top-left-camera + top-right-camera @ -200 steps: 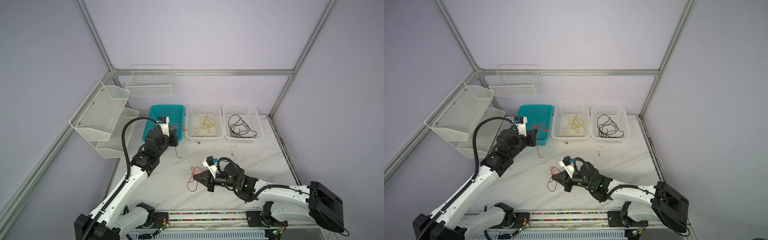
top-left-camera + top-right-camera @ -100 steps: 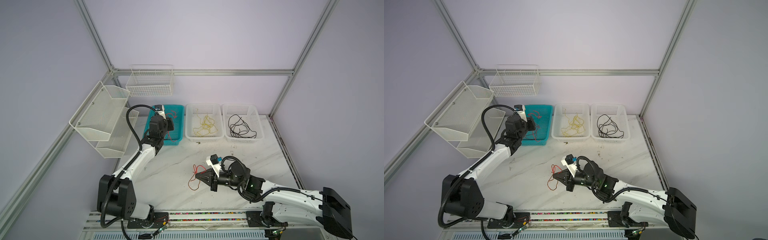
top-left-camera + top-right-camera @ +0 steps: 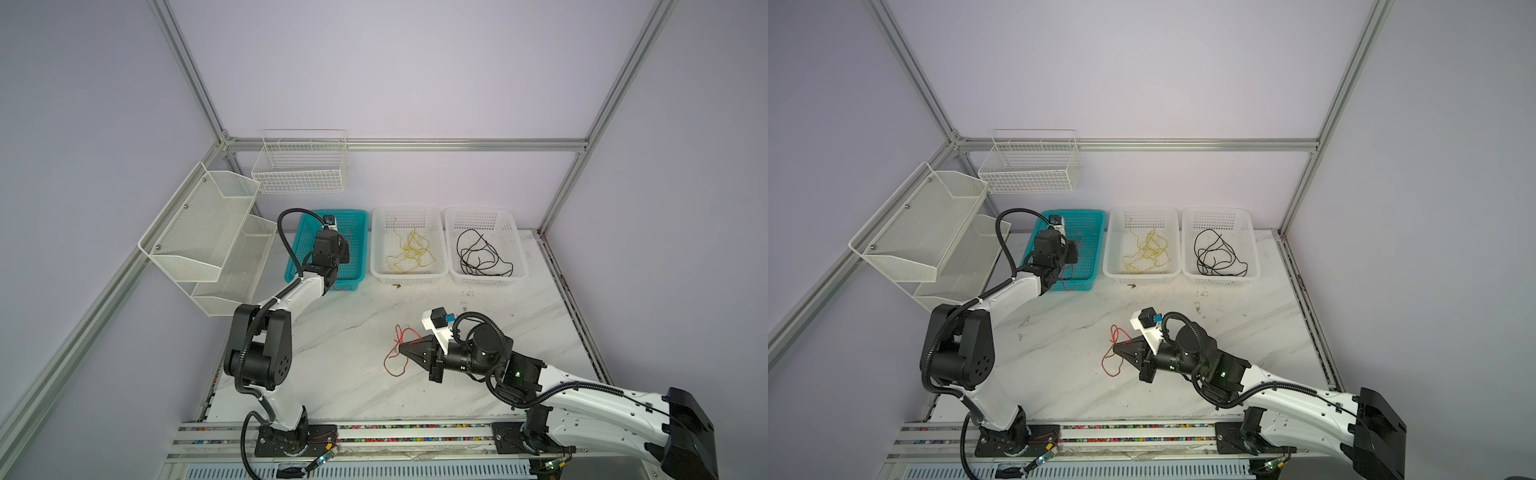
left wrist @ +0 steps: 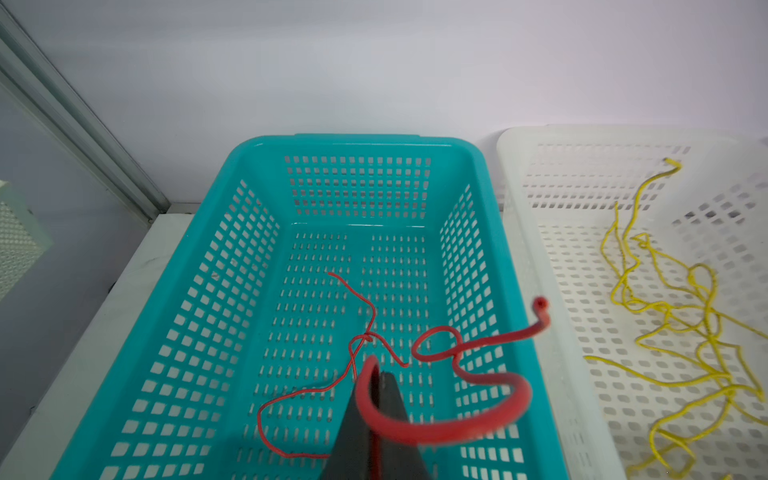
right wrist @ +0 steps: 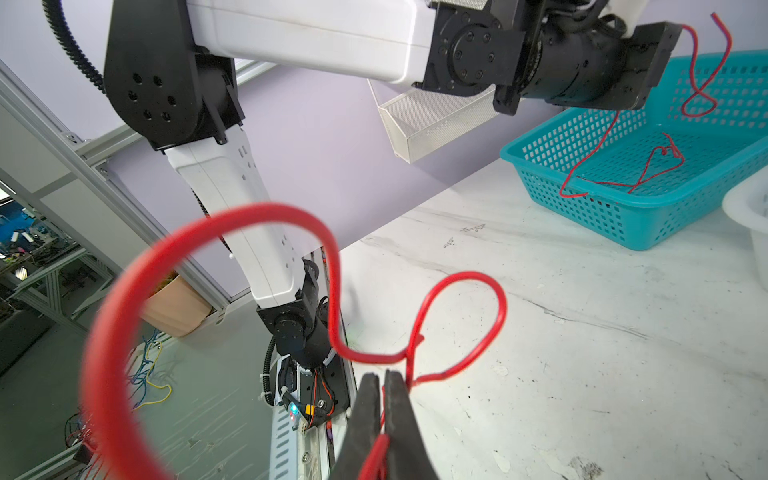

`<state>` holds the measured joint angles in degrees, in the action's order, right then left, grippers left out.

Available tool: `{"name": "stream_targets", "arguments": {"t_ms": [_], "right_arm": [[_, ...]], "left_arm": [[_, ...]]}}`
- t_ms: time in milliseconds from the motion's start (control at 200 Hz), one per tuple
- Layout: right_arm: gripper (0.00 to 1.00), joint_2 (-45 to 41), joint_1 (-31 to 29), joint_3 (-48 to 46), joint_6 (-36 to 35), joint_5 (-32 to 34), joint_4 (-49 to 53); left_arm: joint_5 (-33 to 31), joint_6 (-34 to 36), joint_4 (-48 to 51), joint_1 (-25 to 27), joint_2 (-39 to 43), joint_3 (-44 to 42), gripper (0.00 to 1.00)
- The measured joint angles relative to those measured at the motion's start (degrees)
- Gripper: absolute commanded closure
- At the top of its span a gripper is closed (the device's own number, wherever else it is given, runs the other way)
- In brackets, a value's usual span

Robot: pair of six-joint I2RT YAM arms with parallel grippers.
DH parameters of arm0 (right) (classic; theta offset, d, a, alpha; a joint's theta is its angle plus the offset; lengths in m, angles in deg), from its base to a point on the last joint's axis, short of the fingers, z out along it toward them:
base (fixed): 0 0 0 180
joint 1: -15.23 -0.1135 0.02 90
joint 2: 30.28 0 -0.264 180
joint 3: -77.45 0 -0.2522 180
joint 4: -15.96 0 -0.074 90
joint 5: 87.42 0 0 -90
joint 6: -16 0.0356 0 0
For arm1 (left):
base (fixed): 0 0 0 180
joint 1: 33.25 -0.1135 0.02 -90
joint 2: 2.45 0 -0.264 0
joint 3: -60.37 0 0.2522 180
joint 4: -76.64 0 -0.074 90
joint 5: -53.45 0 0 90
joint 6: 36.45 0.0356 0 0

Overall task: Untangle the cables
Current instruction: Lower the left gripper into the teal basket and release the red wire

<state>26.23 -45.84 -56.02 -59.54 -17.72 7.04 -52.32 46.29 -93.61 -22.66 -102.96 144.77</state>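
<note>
The teal basket's bottom is below, and the red cable's tail hangs over the basket's near rim. My left gripper should go down next while reaching outward, then let go.
My left gripper (image 3: 345, 254) (image 4: 376, 374) hangs over the teal basket (image 3: 360, 214) (image 4: 357, 141), shut on a red cable (image 4: 457, 428) that curls off toward the basket's right wall. A second thin red cable (image 4: 316, 390) lies on the basket floor. Near the table's middle my right gripper (image 3: 401, 349) (image 3: 1116, 348) (image 5: 380, 376) is shut on another red cable (image 3: 392, 362) (image 5: 457, 278), whose loops hang above the marble. Yellow cables (image 3: 409, 253) lie in the middle white basket, black cables (image 3: 478, 254) in the right white basket.
Mesh shelves (image 3: 199, 232) stick out from the left wall beside the teal basket. A wire basket (image 3: 301, 170) hangs on the back wall. Both white baskets (image 3: 442, 243) stand in a row along the back edge. The aluminium rail (image 3: 374, 436) runs along the front.
My left arm has swung back, carrying its red cable from the teal basket's front edge to over its inside. The right gripper has stayed above the table with its loops.
</note>
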Motion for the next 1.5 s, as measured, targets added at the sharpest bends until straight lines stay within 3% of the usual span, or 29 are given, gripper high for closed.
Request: {"name": "stream_targets", "arguments": {"t_ms": [275, 700, 1100, 1300, 1500], "right_arm": [[1.00, 0.0, 0.0, 0.1, 0.0, 0.0, 0.7], [1.00, 0.1, 0.0, 0.1, 0.2, 0.0, 0.7], [1.00, 0.5, 0.0, 0.1, 0.0, 0.2, 1.0], [1.00, 0.4, 0.0, 0.1, -0.2, 0.4, 1.6], [1.00, 0.3, 0.0, 0.1, -0.7, 0.4, 2.1]], "left_arm": [[-1.0, 0.5, 2.1, -0.9, -0.8, 1.4, 1.00], [-0.4, -1.6, 7.0, -2.5, -1.2, 12.8, 1.00], [-1.2, -0.7, 9.8, -3.2, -13.5, 23.2, 0.98], [-2.1, -0.1, 10.7, -3.2, -17.6, 24.1, 0.93], [-3.1, 0.9, 11.0, -3.2, -18.0, 24.3, 0.77]]}}
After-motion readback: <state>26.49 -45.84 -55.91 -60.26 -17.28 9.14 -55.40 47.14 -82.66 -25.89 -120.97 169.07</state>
